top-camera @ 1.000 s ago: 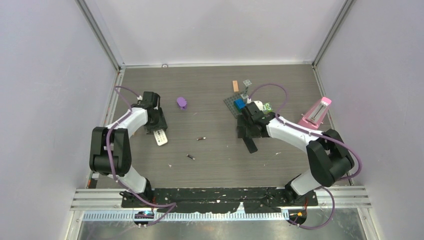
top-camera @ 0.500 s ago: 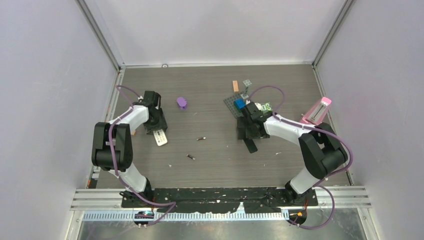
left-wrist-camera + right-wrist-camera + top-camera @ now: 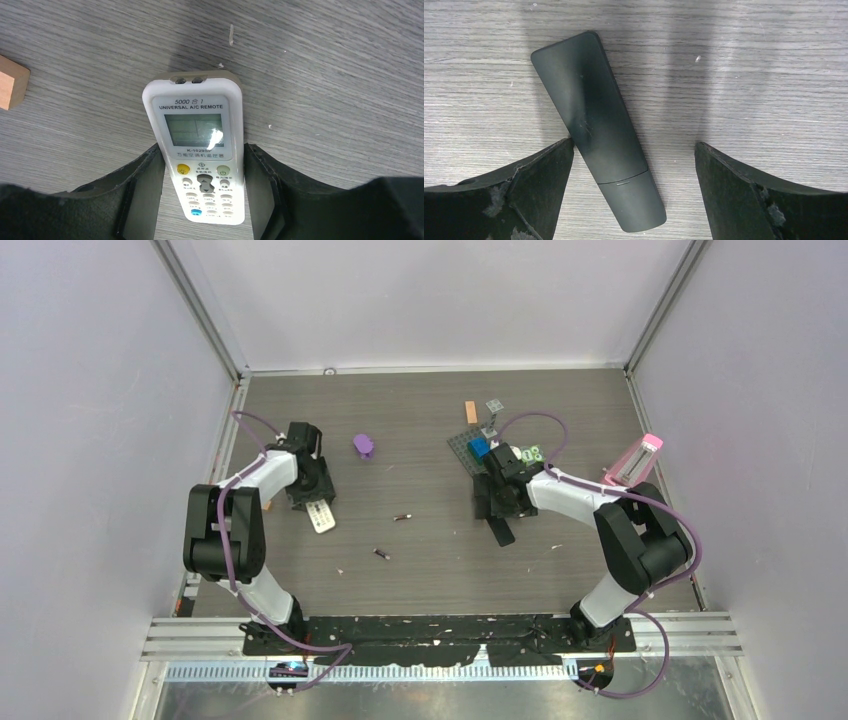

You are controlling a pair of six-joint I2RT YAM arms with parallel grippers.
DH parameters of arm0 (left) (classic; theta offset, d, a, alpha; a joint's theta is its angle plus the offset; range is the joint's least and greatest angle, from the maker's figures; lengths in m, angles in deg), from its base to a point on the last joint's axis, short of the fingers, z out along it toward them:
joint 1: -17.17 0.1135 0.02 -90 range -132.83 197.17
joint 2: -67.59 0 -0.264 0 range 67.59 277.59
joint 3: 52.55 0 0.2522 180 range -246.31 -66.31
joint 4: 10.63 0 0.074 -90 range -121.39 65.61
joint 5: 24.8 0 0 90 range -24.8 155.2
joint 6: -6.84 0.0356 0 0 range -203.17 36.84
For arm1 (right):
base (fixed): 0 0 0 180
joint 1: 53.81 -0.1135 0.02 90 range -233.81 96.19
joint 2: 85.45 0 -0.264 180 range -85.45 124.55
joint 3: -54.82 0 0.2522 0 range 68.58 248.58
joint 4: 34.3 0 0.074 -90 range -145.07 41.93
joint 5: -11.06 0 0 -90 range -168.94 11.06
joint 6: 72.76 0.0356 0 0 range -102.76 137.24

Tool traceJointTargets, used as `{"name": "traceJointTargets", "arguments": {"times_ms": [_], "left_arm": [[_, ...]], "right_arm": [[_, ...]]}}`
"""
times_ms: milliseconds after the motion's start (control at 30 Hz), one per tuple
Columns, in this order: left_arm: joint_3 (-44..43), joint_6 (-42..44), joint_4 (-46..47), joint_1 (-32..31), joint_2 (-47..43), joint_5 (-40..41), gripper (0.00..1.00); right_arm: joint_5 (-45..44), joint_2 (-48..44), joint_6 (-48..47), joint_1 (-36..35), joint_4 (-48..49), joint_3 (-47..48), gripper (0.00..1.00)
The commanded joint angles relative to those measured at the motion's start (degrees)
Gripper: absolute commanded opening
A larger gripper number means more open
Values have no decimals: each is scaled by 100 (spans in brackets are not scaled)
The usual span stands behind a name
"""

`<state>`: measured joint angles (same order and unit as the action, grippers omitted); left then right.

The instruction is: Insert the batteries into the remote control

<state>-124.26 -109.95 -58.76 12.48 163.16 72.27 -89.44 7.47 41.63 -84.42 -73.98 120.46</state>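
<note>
My right gripper stays low here next and closes across the black remote control's long sides beside the cover seam, as its fingers already straddle them.
A white remote control (image 3: 200, 135) lies face up on the table, buttons toward my left wrist. My left gripper (image 3: 204, 150) is shut on its lower half, both fingers against its sides; the top view shows this gripper (image 3: 317, 502) at the left. A black remote control (image 3: 596, 125) lies back up, its battery cover seam showing. Around it my right gripper (image 3: 634, 145) stands open, the left finger touching its edge and the right finger well apart. Two small dark batteries (image 3: 402, 516) (image 3: 381, 554) lie loose on the table between the arms.
A purple object (image 3: 364, 446) sits to the right of the left gripper. A grey baseplate (image 3: 462, 452) with a blue brick, an orange block (image 3: 471, 411) and a pink container (image 3: 632, 462) stand at the back right. A wooden block (image 3: 11, 82) lies left of the white remote.
Both arms have shifted their elbows a little, the right one drawing in toward the middle. The remotes and the batteries lie where they were.
</note>
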Motion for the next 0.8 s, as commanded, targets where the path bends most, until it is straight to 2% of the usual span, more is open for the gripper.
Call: {"name": "traceJointTargets", "arguments": {"times_ms": [0,167,233,400,767], "left_arm": [[-208,94,-95,53,-160,91,58],[-225,154,-139,54,-152,72,59],[-228,196,-153,48,-162,83,66],[-205,253,-141,49,-226,102,76],[-212,213,-244,46,-859,275,78]], "right_arm": [[128,57,-62,30,97,96,95],[176,59,-69,29,98,94,94],[193,47,-71,34,107,94,94],[235,-41,-70,29,181,18,97],[518,84,-125,29,190,1,92]]}}
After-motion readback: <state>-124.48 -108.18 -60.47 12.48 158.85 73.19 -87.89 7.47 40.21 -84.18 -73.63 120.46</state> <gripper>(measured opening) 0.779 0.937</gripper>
